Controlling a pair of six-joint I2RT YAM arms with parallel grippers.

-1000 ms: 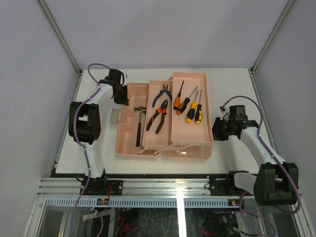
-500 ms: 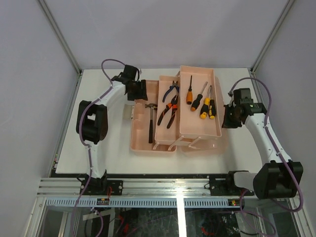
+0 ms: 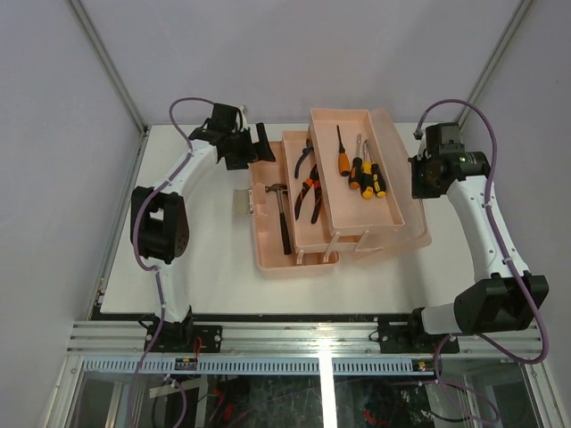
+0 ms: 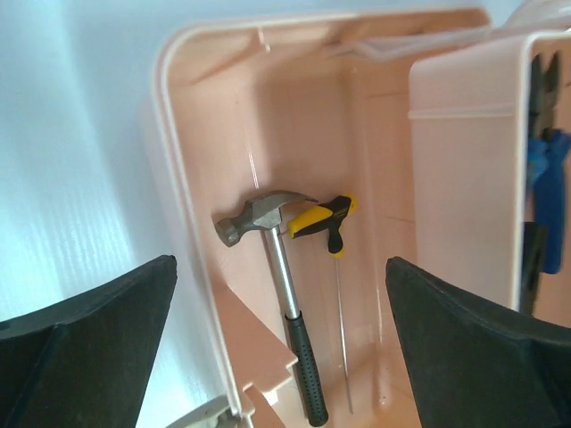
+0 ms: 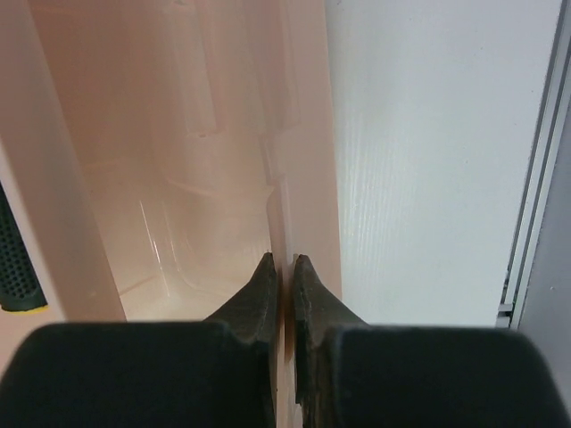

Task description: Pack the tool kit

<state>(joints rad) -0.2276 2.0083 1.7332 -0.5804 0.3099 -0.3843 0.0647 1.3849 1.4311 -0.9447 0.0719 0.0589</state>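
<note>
My right gripper swings up and over the trays toward the toolbox's edge by the grey latch (image 3: 252, 205) next and releases its pink lid, as the toolbox (image 3: 298, 260) lies open.
The salmon-pink toolbox (image 3: 298, 260) lies open and skewed mid-table. A hammer (image 3: 282, 217) rests in its left compartment, with a yellow-black screwdriver (image 4: 321, 219) beside the hammer (image 4: 284, 283) head. Pliers (image 3: 311, 193) lie in the inner tray (image 3: 310, 239), and several screwdrivers (image 3: 361, 175) in the raised right tray. My left gripper (image 3: 257, 145) hovers wide open at the box's back-left corner, and in its wrist view this gripper (image 4: 278, 263) holds nothing. My right gripper (image 3: 416, 181) is shut on the thin pink lid (image 5: 303, 134) at the box's right side, its fingertips (image 5: 268, 276) pinching it.
A grey latch (image 3: 241, 201) sticks out from the toolbox's left side. White table (image 3: 205, 267) extends in front of the box. Enclosure posts and walls stand close behind both arms, and a metal rail (image 5: 535, 178) runs along the table's right edge.
The toolbox has slid right and rotated, its far end swinging toward the back. My left gripper opened and let go of the box's left wall. My right arm swung back, still pinching the lid.
</note>
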